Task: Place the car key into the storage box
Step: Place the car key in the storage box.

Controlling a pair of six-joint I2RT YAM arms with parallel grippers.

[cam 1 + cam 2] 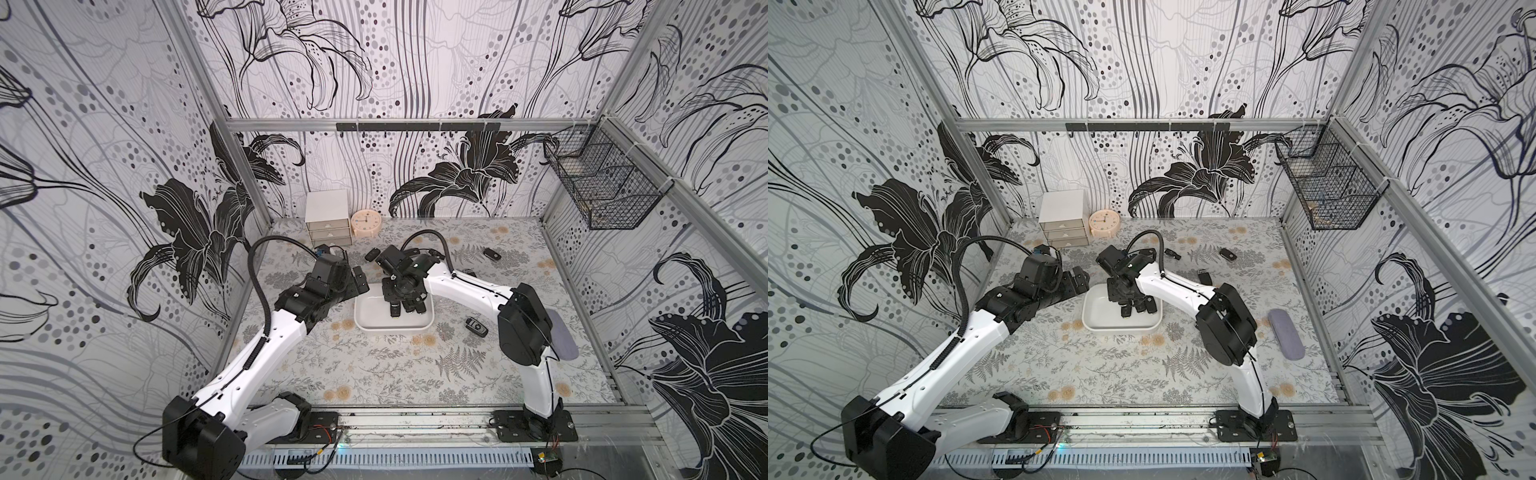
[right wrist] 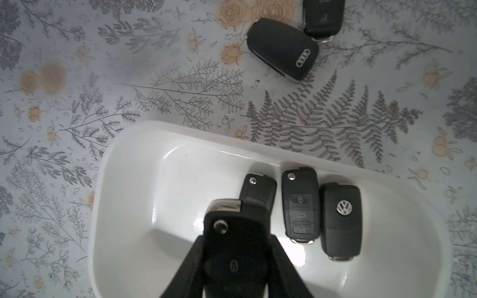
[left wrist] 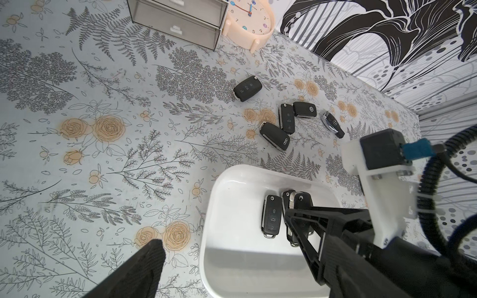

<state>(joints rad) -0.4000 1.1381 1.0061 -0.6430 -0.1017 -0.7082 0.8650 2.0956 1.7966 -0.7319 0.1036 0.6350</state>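
The spot on the storage box's bare bottom beside the half-hidden key is empty. My right gripper should next move away from the VW key and down, and let go of the held key there.
The storage box (image 1: pixel 368 326), a shallow white tray, sits mid-table in both top views (image 1: pixel 1096 322). My right gripper (image 2: pixel 236 247) is shut on a black flip car key (image 2: pixel 232 240) and holds it over the inside of the box (image 2: pixel 116 160), button side facing the camera. Three more black keys lie side by side in the box: one half hidden behind the held key (image 2: pixel 259 187), one with buttons up (image 2: pixel 300 206), one with a VW badge (image 2: pixel 340 219). My left gripper (image 3: pixel 222 228) stands open at the box's left edge (image 3: pixel 214 196) with nothing between its fingers.
Several loose black keys lie beyond the box (image 3: pixel 247 89) (image 3: pixel 275 135) (image 3: pixel 287 118), and others lie to the right (image 1: pixel 492 253) (image 1: pixel 471 324). A white drawer cabinet (image 1: pixel 328 220) and a peach clock (image 1: pixel 365 222) stand at the back. A wire basket (image 1: pixel 602 187) hangs on the right wall, and a grey case (image 1: pixel 1285 334) lies below it.
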